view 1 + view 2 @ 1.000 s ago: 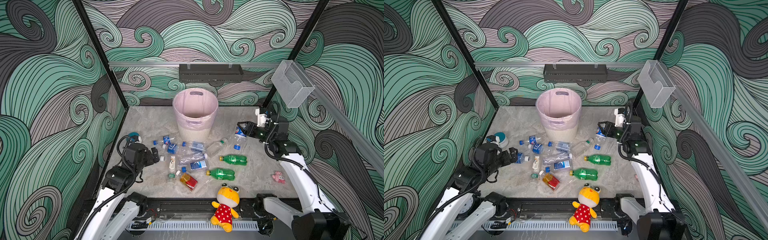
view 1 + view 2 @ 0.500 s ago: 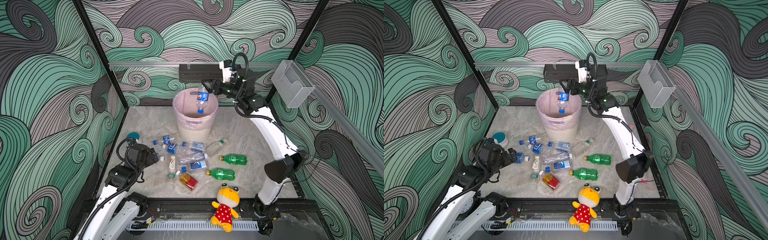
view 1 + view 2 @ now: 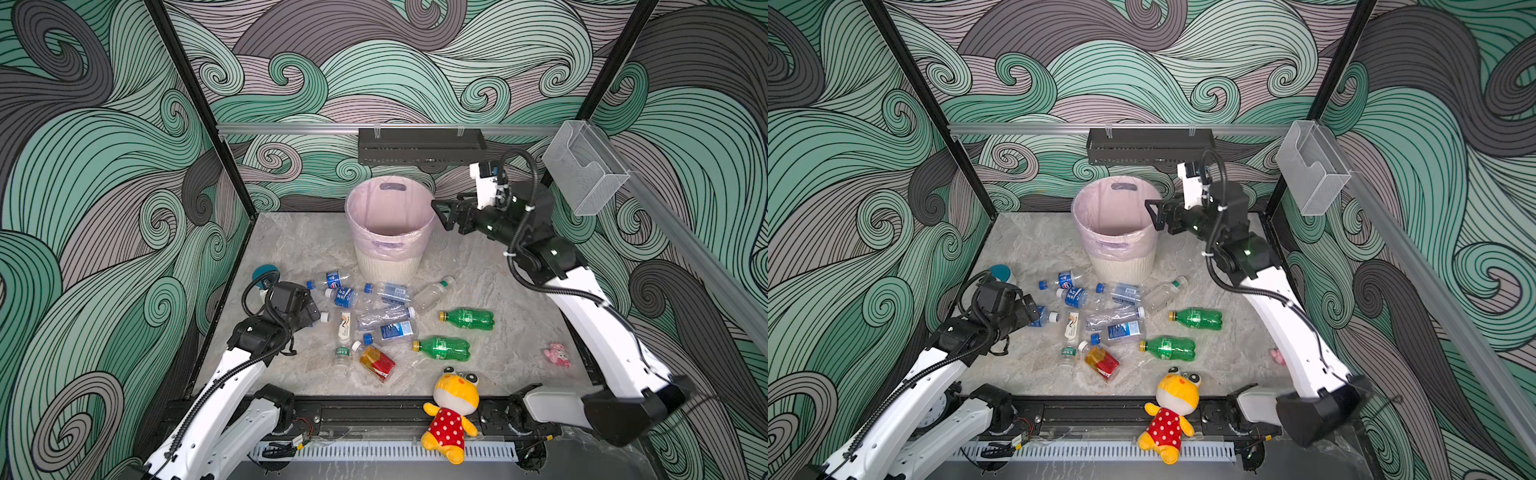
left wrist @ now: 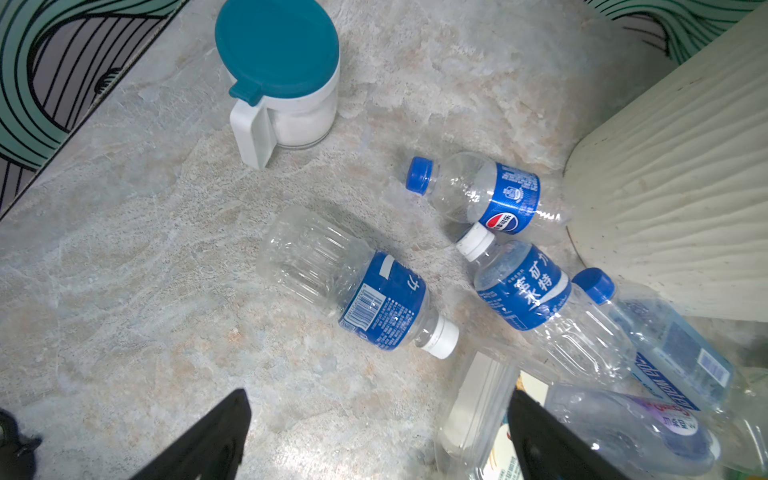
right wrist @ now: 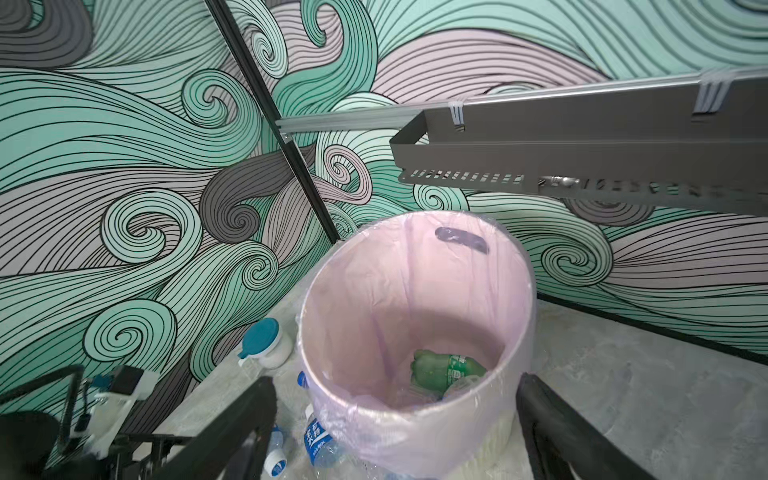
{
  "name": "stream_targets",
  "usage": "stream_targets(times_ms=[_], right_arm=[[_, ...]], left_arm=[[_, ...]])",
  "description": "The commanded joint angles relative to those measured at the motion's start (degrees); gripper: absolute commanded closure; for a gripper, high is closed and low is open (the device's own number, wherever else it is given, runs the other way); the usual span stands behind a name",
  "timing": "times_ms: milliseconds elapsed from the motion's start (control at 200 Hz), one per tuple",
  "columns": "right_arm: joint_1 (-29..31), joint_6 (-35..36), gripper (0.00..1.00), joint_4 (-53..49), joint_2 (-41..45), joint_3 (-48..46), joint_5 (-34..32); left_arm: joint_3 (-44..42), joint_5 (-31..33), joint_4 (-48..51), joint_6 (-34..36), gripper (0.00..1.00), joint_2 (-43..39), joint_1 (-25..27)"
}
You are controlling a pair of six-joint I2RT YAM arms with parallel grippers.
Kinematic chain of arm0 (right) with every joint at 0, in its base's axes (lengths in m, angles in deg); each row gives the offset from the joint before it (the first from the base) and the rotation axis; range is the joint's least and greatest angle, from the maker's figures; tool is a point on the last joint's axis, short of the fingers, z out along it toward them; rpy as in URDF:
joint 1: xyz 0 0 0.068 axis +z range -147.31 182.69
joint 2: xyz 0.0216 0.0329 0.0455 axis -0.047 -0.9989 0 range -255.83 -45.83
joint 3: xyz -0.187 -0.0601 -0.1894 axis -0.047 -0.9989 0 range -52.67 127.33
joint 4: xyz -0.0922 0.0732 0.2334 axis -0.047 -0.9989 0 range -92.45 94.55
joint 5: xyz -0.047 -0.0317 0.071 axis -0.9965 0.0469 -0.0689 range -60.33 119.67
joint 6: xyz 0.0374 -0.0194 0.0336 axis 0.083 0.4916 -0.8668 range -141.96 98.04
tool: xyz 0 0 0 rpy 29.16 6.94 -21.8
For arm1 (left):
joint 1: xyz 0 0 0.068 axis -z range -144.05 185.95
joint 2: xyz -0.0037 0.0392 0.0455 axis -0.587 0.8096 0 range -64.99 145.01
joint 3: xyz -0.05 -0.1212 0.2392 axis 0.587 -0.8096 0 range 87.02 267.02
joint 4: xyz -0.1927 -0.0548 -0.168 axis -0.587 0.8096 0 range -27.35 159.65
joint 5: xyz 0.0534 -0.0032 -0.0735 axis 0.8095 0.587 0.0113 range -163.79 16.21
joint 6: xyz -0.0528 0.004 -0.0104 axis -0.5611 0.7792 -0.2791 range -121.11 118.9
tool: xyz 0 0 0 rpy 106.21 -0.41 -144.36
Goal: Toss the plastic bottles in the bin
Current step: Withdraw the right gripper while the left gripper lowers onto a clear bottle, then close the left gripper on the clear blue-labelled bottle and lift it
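The left gripper will next move outward and down onto the blue label [image 3: 1041, 316] [image 4: 384, 301] of the clear bottle with the white cap, since the bare floor along both sides of the bottle leaves room for the fingers.
The bin [image 3: 390, 232] [image 3: 1115, 232], cream and ribbed with a pink liner, stands at the back of the floor. A green bottle [image 5: 446, 370] and something clear lie inside it. My right gripper [image 3: 442, 214] [image 5: 397, 380] hangs open and empty just right of the rim. Several plastic bottles lie in front of the bin: clear ones with blue labels [image 3: 345, 296], two green ones [image 3: 467, 318] [image 3: 442, 348] and an amber one [image 3: 376, 363]. My left gripper [image 3: 311, 318] [image 4: 376, 399] is open low over the floor, near a white-capped bottle [image 4: 361, 286].
A teal-lidded white cup [image 3: 264, 276] [image 4: 282, 79] stands behind the left arm. A yellow plush toy [image 3: 453, 411] sits at the front edge and a small pink toy [image 3: 557, 354] at the right. A black shelf [image 3: 419, 145] and a clear wall box [image 3: 582, 166] hang above.
The right arm carried a blue-labelled bottle up over the bin and opened. The bottle is gone from its jaws, and the gripper has drawn back to the right of the rim.
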Motion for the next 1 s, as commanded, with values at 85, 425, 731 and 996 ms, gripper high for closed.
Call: stream_targets(times_ms=[85, 425, 731, 996], right_arm=[[-1.9, 1.3, 0.08, -1.4, 9.1, -15.8, -5.7], [-4.2, -1.1, 0.08, -3.7, 17.5, -28.5, -5.9], [-4.2, -1.1, 0.08, -4.0, 17.8, -29.5, -4.0], [-4.3, -1.4, 0.08, -3.9, 18.8, -31.3, -4.5]], left_arm=[[0.4, 3.3, -1.6, -6.8, 0.01, 4.3, -0.4], [-2.3, 6.8, -7.8, -19.3, 0.01, 10.9, -0.5], [-1.8, 6.9, -11.4, -23.3, 0.05, 21.0, -2.5], [0.1, 7.4, -11.0, -24.1, 0.05, 30.2, -3.4]])
